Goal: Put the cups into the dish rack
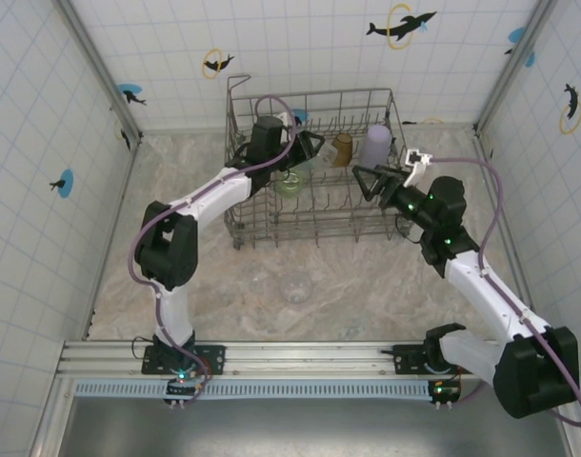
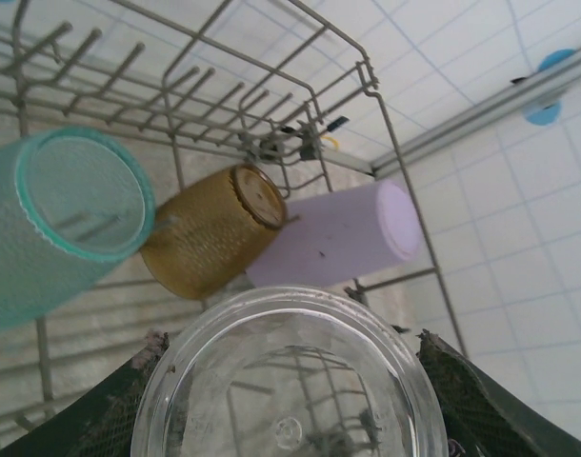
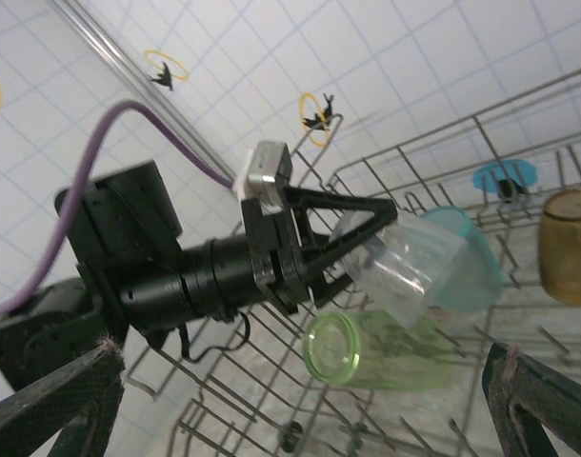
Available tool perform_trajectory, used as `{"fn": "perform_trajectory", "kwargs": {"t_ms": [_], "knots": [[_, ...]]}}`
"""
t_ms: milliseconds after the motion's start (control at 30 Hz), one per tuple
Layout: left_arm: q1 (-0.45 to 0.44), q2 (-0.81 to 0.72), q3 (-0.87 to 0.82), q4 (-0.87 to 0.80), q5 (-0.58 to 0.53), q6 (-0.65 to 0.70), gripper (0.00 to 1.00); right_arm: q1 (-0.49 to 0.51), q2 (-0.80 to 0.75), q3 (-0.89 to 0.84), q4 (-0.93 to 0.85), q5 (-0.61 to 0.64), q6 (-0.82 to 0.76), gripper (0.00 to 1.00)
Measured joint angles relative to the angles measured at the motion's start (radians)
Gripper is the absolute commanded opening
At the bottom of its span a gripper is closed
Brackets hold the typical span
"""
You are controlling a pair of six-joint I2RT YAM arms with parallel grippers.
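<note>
I will move my left gripper toward the bare rack wires in front of the amber cup, lower it and release the clear cup there.
The dish rack (image 1: 271, 224) stands at the back middle of the table. My left gripper (image 1: 308, 150) reaches into it, shut on a clear cup (image 2: 290, 381), whose rim spans the gap between the fingers (image 2: 471, 400). In the right wrist view that clear cup (image 3: 414, 267) hangs tilted above a light green cup (image 3: 376, 347) lying on its side. A teal cup (image 2: 62, 219), an amber cup (image 2: 210, 228) and a lavender cup (image 2: 338, 233) lie side by side in the rack. My right gripper (image 1: 370, 183) stands open over the rack's right part, holding nothing.
Another clear cup (image 1: 296, 286) stands on the marble table in front of the rack. Tiled walls close in the table on three sides. A metal rail (image 1: 300, 357) runs along the near edge by the arm bases.
</note>
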Motion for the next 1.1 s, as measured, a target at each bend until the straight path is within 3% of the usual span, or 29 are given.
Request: {"fn": "perform_trajectory", "kwargs": {"t_ms": [367, 633, 1100], "knots": [[-0.106, 0.126, 0.185, -0.106, -0.201, 0.198, 0.0, -0.039, -0.095, -0.048, -0.14, 0.053, -0.078, 1.0], [-0.131, 0.146, 0.21, -0.179, -0.333, 0.294, 0.0, -0.072, -0.136, -0.078, -0.166, 0.064, -0.092, 1.0], [-0.159, 0.224, 0.246, -0.198, -0.389, 0.351, 0.0, -0.095, -0.144, -0.087, -0.177, 0.063, -0.093, 1.0]]}}
